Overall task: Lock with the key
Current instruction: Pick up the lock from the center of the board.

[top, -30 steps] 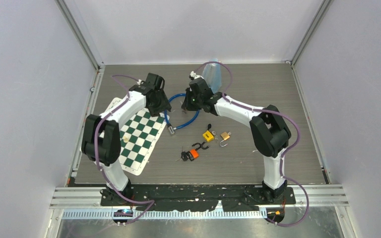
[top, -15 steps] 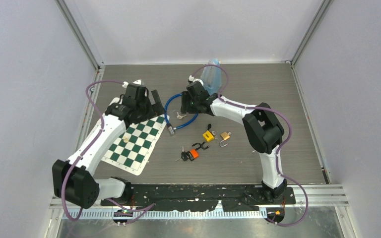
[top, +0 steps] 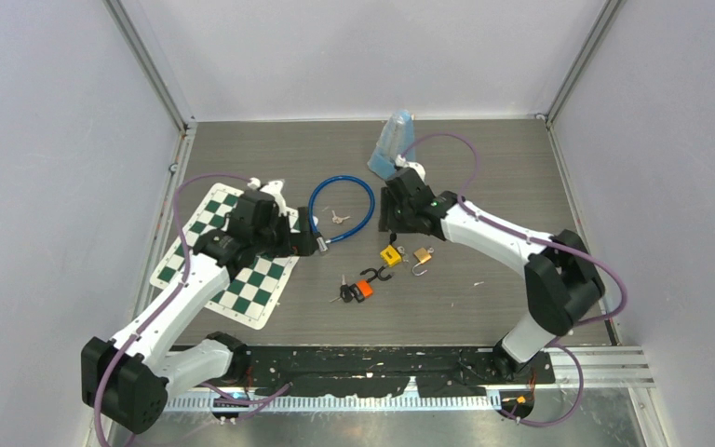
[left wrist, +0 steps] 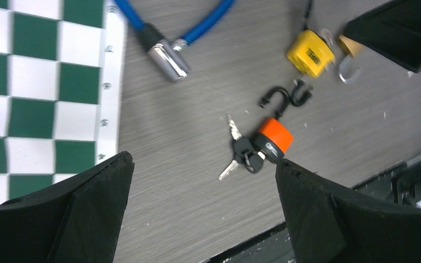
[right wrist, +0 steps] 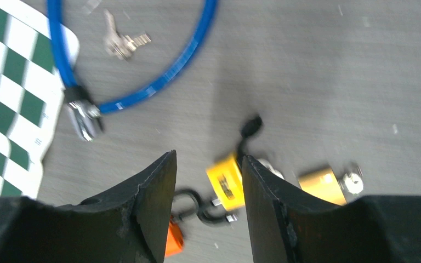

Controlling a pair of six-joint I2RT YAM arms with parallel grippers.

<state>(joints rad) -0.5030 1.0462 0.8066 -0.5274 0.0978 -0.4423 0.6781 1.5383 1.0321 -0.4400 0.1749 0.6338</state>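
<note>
The right gripper moves back toward the brass padlock's body (top: 423, 254) (right wrist: 322, 186) next, turns to match as it lies slanted to my fingers, and lowers around its sides.
A blue cable lock (top: 354, 207) lies looped on the table, its metal head (top: 321, 244) beside the chessboard. A bunch of silver keys (top: 338, 218) rests loose inside the loop, also seen as silver keys (right wrist: 121, 44) in the right wrist view. My left gripper (left wrist: 203, 163) is open wide and empty, hovering above bare table near an orange padlock (left wrist: 274, 137) with black keys (left wrist: 242, 151). My right gripper (right wrist: 208, 159) is partly open and empty, above a yellow padlock (right wrist: 225, 184). In the top view the left gripper (top: 290, 244) and right gripper (top: 393, 222) flank the loop.
A brass padlock (top: 423, 254) lies right of the yellow padlock (top: 390, 254). The orange padlock (top: 364, 288) sits nearer the front. A green and white chessboard (top: 233, 265) lies at the left, and a blue metronome (top: 393, 142) stands at the back.
Both grippers have opened wider. The silver keys now lie inside the loop. Both arms drew back toward the near side, the right one over the small padlocks.
</note>
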